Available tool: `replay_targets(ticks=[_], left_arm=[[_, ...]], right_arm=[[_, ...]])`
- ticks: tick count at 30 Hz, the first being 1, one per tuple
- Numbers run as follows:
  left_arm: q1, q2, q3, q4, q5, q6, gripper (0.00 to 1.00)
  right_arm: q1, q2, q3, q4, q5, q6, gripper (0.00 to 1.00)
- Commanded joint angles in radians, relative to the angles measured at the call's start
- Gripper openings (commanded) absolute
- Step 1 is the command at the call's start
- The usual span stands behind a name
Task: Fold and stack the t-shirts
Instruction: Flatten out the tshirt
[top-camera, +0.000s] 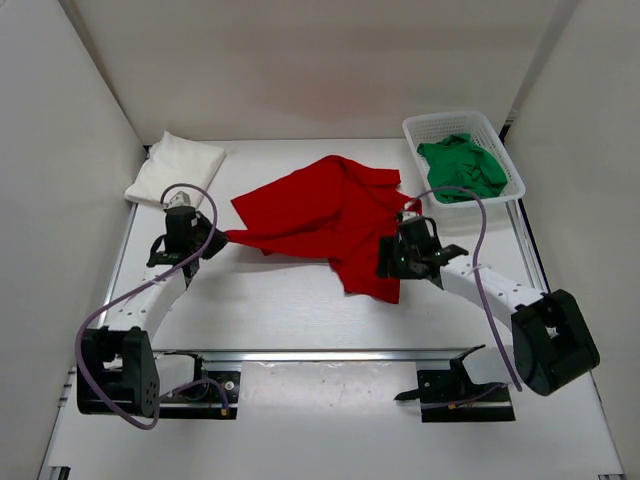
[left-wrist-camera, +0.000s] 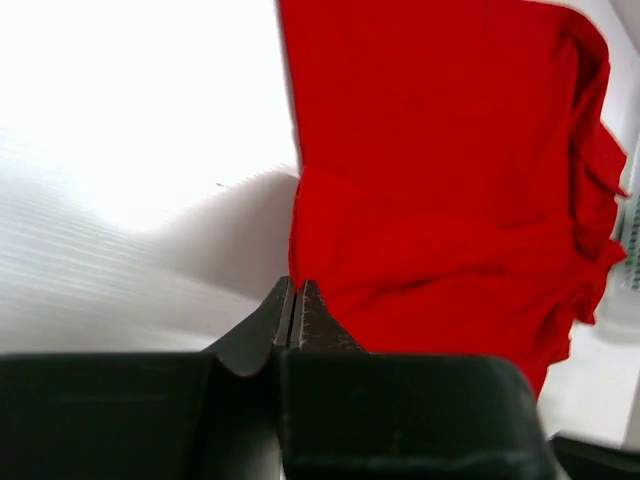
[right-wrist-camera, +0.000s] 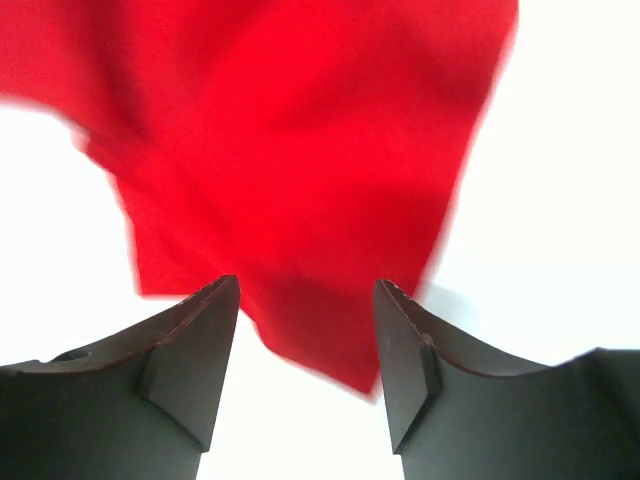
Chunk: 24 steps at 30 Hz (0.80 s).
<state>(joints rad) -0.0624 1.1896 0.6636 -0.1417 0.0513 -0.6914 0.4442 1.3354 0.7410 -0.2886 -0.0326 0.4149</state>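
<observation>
I should next move my right gripper back and down onto the near corner of the red t-shirt's flap (top-camera: 396, 298) (right-wrist-camera: 366, 384), because that corner is nearer my base than the gripper's open fingers.
The red t-shirt (top-camera: 325, 215) lies crumpled and spread at the table's middle; it also fills the left wrist view (left-wrist-camera: 440, 180) and the right wrist view (right-wrist-camera: 290, 130). My left gripper (top-camera: 213, 238) (left-wrist-camera: 295, 286) is shut on its left corner, which is pulled out to a point. My right gripper (top-camera: 392, 262) (right-wrist-camera: 305, 292) is open over the shirt's lower right flap, with the cloth between and below the jaws. The white t-shirt (top-camera: 175, 168) lies folded at the back left. The green t-shirt (top-camera: 462, 166) sits bunched in the basket.
The white lattice basket (top-camera: 450, 121) stands at the back right. White walls close in the table on the left, back and right. A metal rail runs across the near edge by the arm bases.
</observation>
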Motion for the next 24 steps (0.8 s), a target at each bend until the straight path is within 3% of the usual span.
replay_targets(ticks=[1, 10, 18, 21, 24], left_arm=[[0.024, -0.002, -0.022, 0.039, 0.079, -0.011, 0.01], [0.004, 0.022, -0.013, 0.048, 0.111, -0.013, 0.00], [-0.059, -0.028, 0.016, 0.025, 0.079, 0.009, 0.00], [-0.092, -0.027, 0.034, 0.008, 0.062, 0.026, 0.00], [-0.099, -0.018, 0.051, -0.004, 0.074, 0.030, 0.00]], right_arm=[[0.025, -0.050, -0.093, -0.040, 0.077, 0.065, 0.53], [0.053, -0.068, -0.204, -0.026, 0.137, 0.153, 0.50], [0.122, -0.062, -0.250, -0.049, 0.151, 0.200, 0.26], [0.120, -0.071, -0.259, -0.050, 0.154, 0.211, 0.04], [0.105, -0.123, -0.249, -0.061, 0.142, 0.199, 0.00]])
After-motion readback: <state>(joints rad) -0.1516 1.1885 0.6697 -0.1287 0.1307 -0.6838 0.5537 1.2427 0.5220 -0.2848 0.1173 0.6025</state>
